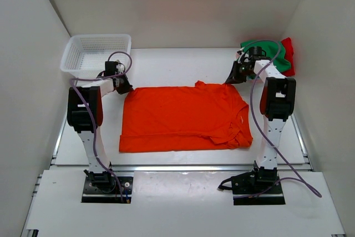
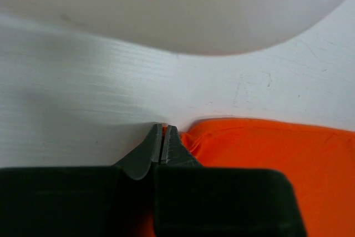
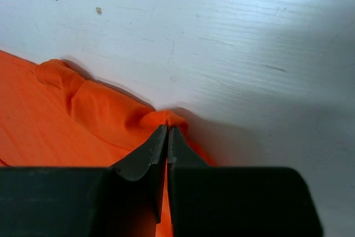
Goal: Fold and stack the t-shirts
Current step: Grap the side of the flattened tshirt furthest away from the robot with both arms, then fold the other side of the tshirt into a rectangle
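Note:
My left gripper is ahead of the folded near strip (image 1: pixel 125 135) and needs to bring the t-shirt's far corner back to it and release, since the far half lies unfolded.
The orange t-shirt (image 1: pixel 183 117) lies spread on the table, sleeves partly folded in at its right side. My left gripper (image 1: pixel 125 87) is shut on its far left corner; in the left wrist view (image 2: pixel 164 129) a sliver of orange cloth (image 2: pixel 266 148) sits between the closed jaws. My right gripper (image 1: pixel 230 80) is shut on the far right corner; in the right wrist view (image 3: pixel 167 129) the cloth (image 3: pixel 83 115) bunches at the fingertips. The green t-shirt (image 1: pixel 272 54) and the red t-shirt (image 1: pixel 288 54) lie crumpled at the far right.
A white mesh basket (image 1: pixel 95 53) stands at the far left, just behind my left gripper. White walls enclose the table on three sides. The table's near edge (image 1: pixel 183 166) runs in front of the shirt.

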